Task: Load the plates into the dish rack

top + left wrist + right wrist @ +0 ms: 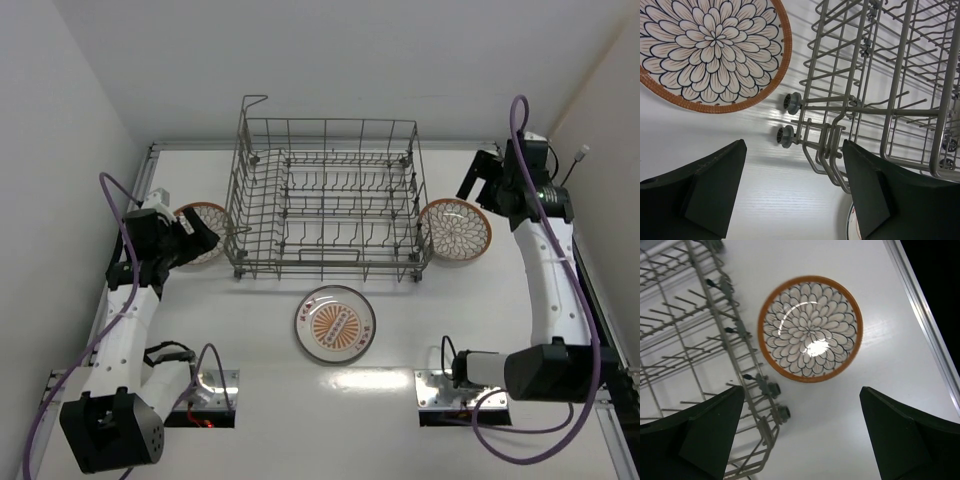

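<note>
My right gripper drops and tilts onto the petal plate's rim facing the metal bar (489,238) next. That side is clear, while the rack (325,262) crowds the plate's opposite edge.
The grey wire dish rack (325,262) stands at mid-table with nothing in it. A brown-rimmed petal plate (208,214) lies flat at its left end, another (455,231) at its right end. A dark-rimmed plate with an orange sunburst centre (335,324) lies in front of the rack. My left gripper (203,238) hovers open over the near edge of the left plate (710,50), beside the rack's corner (880,100). My right gripper (480,180) hangs open high above the right plate (810,329). Both hold nothing.
The rack's small wheels (790,102) jut from its left corner close to my left fingers (715,190). A tall handle loop (254,100) rises at the rack's back left. White walls close in at left and back; a metal rail (925,315) edges the table on the right.
</note>
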Tool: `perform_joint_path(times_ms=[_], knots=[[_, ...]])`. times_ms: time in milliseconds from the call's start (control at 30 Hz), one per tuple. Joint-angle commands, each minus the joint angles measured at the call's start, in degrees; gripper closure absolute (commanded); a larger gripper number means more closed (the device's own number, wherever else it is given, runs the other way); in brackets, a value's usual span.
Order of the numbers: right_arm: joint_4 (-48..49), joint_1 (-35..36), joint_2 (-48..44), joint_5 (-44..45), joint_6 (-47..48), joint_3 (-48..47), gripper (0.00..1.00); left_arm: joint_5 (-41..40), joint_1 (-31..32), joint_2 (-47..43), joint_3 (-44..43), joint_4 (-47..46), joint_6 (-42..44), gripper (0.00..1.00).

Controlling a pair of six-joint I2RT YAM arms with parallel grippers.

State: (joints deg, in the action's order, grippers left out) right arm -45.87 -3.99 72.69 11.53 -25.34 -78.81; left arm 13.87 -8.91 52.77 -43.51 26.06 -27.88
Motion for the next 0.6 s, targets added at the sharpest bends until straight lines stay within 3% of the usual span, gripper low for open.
perform_joint_path(times_ms=[0,133,267,333,400,433,500,567], knots=[[-0.7,-1.5,-0.6,-1.6,-1.6,0.1,0.00,-0.9,0.8,-0.7,0.3,-1.3,0.2,0.24],[1.9,-2.0,-0.6,-5.1,-1.6,-0.6,0.00,-0.9,0.8,-0.7,0.3,-1.3,0.2,0.24],[-3.8,-7.0,4.3,3.3,-5.1,-5.6,0.00,-0.9,0.8,-0.7,0.3,-1.3,0.2,0.24],[-4.5,-10.7,9.9,1.1,-5.9,-6.1,0.00,-0.9,1.3,-0.7,0.3,-1.3,0.2,0.24],[-3.7,-16.1,13.9,-9.3,-6.6,-4.3,0.00,-0.9,1.3,-1.2,0.3,-1.3,0.2,0.24],[-2.3,-21.6,17.3,-19.1,-6.6,-3.0,0.01,-0.9,1.3,-1.2,-0.3,-1.3,0.2,0.24],[2.3,-25.8,19.9,-27.5,-5.4,0.7,0.09,-0.9,1.3,-1.2,-0.3,-1.3,0.2,0.24],[3.2,-28.4,22.9,-31.6,-4.7,1.4,0.09,-1.4,1.3,-1.7,-0.3,-1.3,0.2,0.24]])
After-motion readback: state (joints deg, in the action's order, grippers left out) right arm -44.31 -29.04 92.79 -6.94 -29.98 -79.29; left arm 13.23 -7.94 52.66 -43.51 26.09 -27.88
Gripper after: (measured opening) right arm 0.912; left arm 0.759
